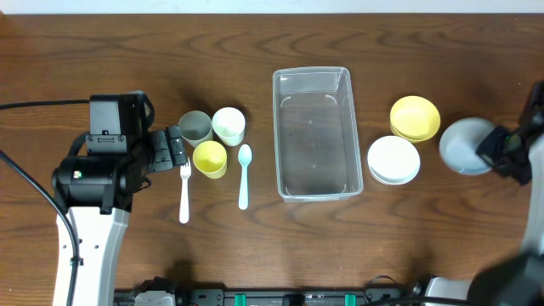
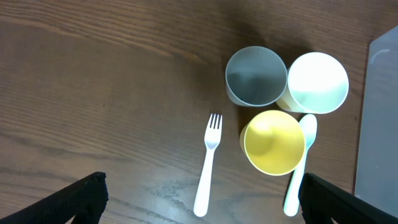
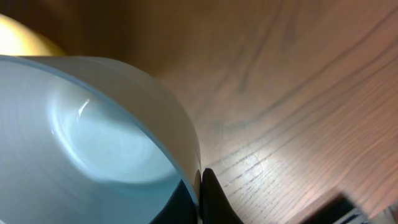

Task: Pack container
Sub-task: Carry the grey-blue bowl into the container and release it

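Observation:
The container's empty far end (image 1: 314, 104) lies to my right gripper's left in the overhead view, so next my right gripper should lift across the yellow bowl, lower inside and release.
The clear rectangular container (image 1: 317, 132) stands empty at the table's middle; its edge shows in the left wrist view (image 2: 377, 118). My right gripper (image 1: 500, 151) is shut on the rim of a pale grey-blue bowl (image 1: 463, 144) at the far right; the right wrist view shows one finger inside and one outside the bowl's wall (image 3: 99, 137). My left gripper (image 1: 174, 149) is open and empty, just left of a grey cup (image 2: 255, 76), a white cup (image 2: 317, 82) and a yellow cup (image 2: 273, 142). A white fork (image 2: 208, 165) and a pale spoon (image 2: 300, 165) lie on the table.
A yellow bowl (image 1: 415, 116) and a white bowl (image 1: 393, 159) sit right of the container. The fork (image 1: 184, 194) and spoon (image 1: 244, 174) lie left of it, near the cups.

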Available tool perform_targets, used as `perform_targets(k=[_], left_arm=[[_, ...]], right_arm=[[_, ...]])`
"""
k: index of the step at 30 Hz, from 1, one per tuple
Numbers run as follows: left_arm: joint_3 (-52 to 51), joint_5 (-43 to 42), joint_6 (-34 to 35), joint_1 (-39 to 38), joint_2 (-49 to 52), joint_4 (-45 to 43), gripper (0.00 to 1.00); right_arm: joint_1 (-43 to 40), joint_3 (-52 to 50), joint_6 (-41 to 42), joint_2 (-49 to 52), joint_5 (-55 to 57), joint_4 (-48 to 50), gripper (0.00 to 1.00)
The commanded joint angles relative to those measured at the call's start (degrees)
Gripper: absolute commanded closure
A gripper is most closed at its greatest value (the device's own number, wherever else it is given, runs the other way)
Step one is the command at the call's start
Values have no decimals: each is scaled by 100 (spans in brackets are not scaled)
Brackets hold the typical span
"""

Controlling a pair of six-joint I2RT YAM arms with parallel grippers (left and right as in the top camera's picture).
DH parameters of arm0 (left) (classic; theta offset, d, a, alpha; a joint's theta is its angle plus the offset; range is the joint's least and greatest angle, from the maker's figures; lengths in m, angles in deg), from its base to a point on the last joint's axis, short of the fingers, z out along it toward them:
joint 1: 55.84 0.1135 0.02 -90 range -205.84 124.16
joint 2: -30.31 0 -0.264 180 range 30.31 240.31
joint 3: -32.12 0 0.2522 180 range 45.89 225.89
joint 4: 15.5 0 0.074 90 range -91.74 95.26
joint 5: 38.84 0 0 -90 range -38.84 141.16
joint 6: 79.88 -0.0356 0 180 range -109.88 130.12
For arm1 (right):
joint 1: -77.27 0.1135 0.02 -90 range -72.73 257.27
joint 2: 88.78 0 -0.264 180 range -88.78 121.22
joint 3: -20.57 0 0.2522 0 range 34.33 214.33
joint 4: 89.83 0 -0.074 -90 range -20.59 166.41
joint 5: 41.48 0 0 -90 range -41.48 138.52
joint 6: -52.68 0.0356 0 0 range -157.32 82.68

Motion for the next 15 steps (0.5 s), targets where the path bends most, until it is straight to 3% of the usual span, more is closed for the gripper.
perform_targets(k=[1, 8, 15], left_arm=[[114, 68, -33, 28, -20, 0, 2], [114, 68, -33, 28, -20, 0, 2], [114, 68, -33, 28, -20, 0, 2]], right_arm=[[568, 439, 105, -901, -70, -186, 99], [2494, 603, 435, -1145, -210, -131, 99], [3901, 1051, 442, 656, -275, 682, 98]])
